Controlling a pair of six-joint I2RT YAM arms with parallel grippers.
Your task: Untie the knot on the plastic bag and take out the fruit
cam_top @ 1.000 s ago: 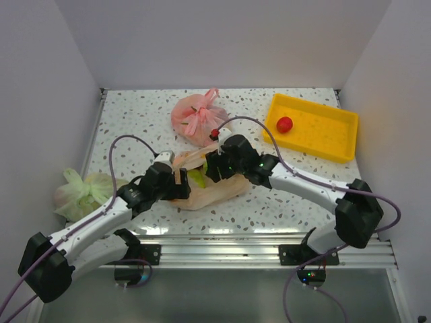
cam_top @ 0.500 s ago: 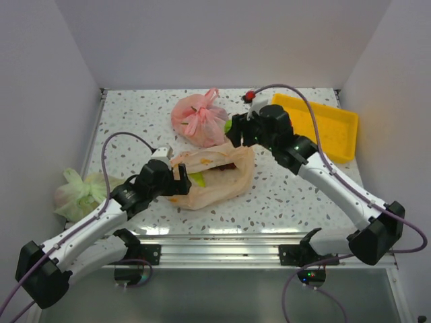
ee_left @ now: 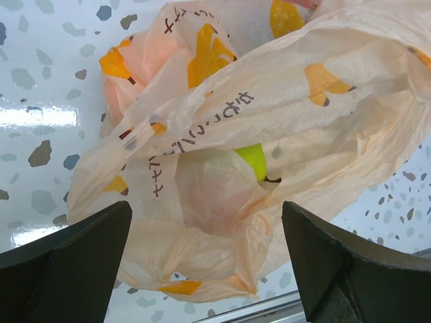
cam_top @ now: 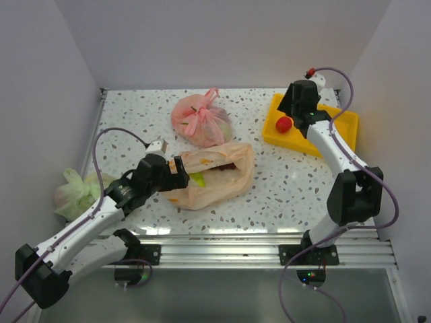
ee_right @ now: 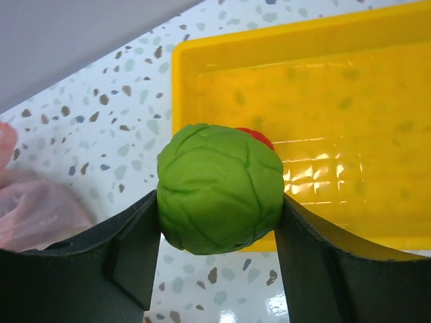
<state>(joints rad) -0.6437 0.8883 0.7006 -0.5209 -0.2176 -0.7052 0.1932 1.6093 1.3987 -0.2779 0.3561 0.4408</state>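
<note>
My right gripper next lowers onto the open bottom of the tray beside the red fruit (cam_top: 284,124) and releases the round green fruit in that empty spot.
The peach-orange plastic bag (cam_top: 219,180) lies in the middle of the table with its mouth open; no knot shows. A yellow-green fruit (cam_top: 197,179) and a dark red piece (cam_top: 229,165) show inside it. My left gripper (cam_top: 178,171) is at the bag's left end, and in the left wrist view (ee_left: 205,222) its jaws stand wide apart over the bag's film (ee_left: 269,121). My right gripper (ee_right: 219,202) is shut on a round, ribbed green fruit (ee_right: 219,188) above the near left edge of the yellow tray (ee_right: 337,87). A red fruit (cam_top: 284,124) lies in the tray.
A knotted pink bag (cam_top: 200,120) lies behind the peach bag. A pale green bag (cam_top: 81,192) lies at the table's left edge. The yellow tray (cam_top: 330,141) stands at the back right. White walls close in the left, back and right sides.
My right gripper has come out of the bag's mouth with the green fruit and swung back and right to the yellow tray. The left gripper has stayed at the bag's left end.
</note>
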